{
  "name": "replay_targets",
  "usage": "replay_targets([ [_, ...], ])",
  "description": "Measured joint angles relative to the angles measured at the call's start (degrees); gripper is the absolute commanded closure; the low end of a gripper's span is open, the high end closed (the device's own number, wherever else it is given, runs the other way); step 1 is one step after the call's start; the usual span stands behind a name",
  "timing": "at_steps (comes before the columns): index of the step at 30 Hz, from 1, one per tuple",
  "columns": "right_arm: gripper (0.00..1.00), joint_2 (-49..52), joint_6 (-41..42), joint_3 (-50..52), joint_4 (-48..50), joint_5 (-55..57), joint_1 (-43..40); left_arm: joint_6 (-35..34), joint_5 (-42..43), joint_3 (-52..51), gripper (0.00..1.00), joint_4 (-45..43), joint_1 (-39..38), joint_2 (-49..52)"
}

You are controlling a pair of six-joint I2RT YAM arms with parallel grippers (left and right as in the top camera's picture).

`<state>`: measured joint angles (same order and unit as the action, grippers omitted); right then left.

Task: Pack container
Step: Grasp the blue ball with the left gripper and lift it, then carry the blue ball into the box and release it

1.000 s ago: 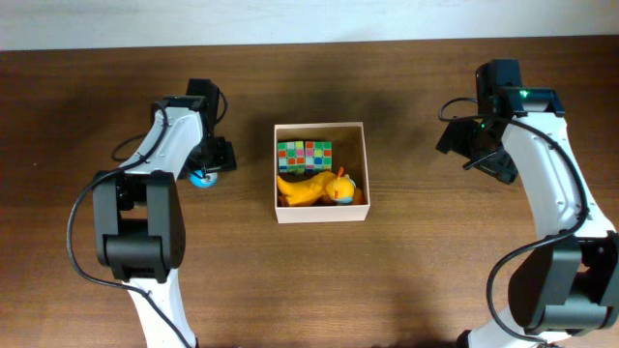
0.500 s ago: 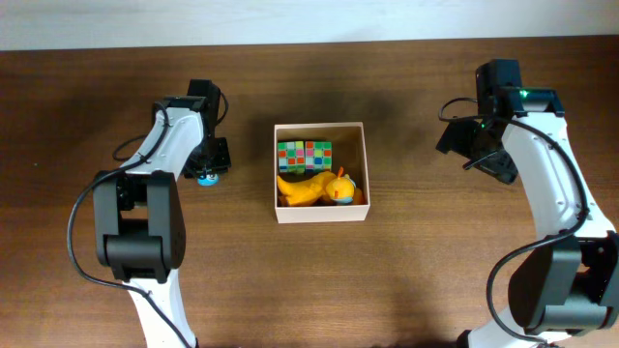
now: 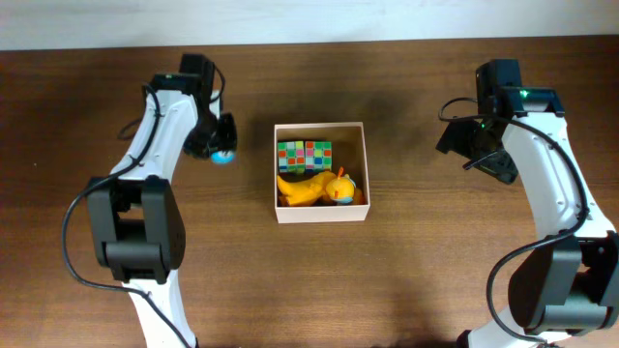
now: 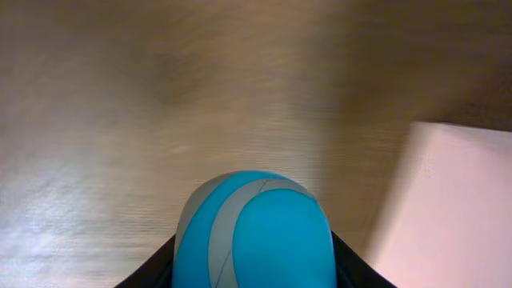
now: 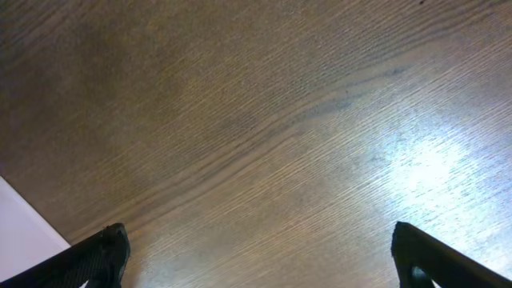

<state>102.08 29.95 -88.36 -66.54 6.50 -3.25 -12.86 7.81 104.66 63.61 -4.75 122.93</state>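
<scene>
I will lift my left gripper over the container's white side while turning it. Then I will drop the ball from above into the container's far corner beside the multicoloured cube [image 3: 305,154], because that corner is empty.
The container [image 3: 320,127] is a square white-walled box at the table's middle; its white wall also shows in the left wrist view [image 4: 448,208]. Inside lie two multicoloured cubes [image 3: 305,154] and a yellow duck toy [image 3: 317,188]. My left gripper [image 3: 219,150] is shut on a blue and grey ball [image 4: 254,232], held above the table just left of the container. The ball shows as a small blue spot in the overhead view [image 3: 224,156]. My right gripper [image 5: 260,256] is open and empty over bare wood, right of the container [image 5: 24,228].
The dark wooden table [image 3: 406,271] carries nothing else. A pale wall strip runs along the back edge [image 3: 309,19]. Both arms' bases stand at the front corners.
My left gripper has lifted the blue ball off the table and moved it up and right, toward the container. The right arm has not moved.
</scene>
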Motion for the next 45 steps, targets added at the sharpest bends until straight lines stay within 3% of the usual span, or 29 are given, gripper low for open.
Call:
replay_targets([
  [9, 0.01, 0.0, 0.0, 0.0, 0.0, 0.0, 0.0, 8.9, 24.1, 4.8, 0.60, -3.5, -3.0, -5.1],
  [14, 0.01, 0.0, 0.0, 0.0, 0.0, 0.0, 0.0, 11.9, 28.9, 4.9, 0.60, -6.4, -7.4, -5.4],
  [26, 0.01, 0.0, 0.0, 0.0, 0.0, 0.0, 0.0, 14.4, 21.2, 4.9, 0.60, -11.2, -22.9, -5.4],
  [35, 0.01, 0.0, 0.0, 0.0, 0.0, 0.0, 0.0, 14.2, 16.0, 4.9, 0.58, -11.2, -24.3, -3.3],
  [36, 0.01, 0.0, 0.0, 0.0, 0.0, 0.0, 0.0, 14.1, 15.8, 4.9, 0.53, -11.2, -24.3, -2.7],
  [39, 0.01, 0.0, 0.0, 0.0, 0.0, 0.0, 0.0, 13.9, 15.4, 4.9, 0.17, -11.2, -24.3, -1.3],
  [41, 0.01, 0.0, 0.0, 0.0, 0.0, 0.0, 0.0, 13.6, 15.3, 4.8, 0.05, -11.2, -24.3, -0.5],
  [45, 0.01, 0.0, 0.0, 0.0, 0.0, 0.0, 0.0, 13.3, 15.2, 4.9, 0.03, -11.9, -24.3, -0.5],
])
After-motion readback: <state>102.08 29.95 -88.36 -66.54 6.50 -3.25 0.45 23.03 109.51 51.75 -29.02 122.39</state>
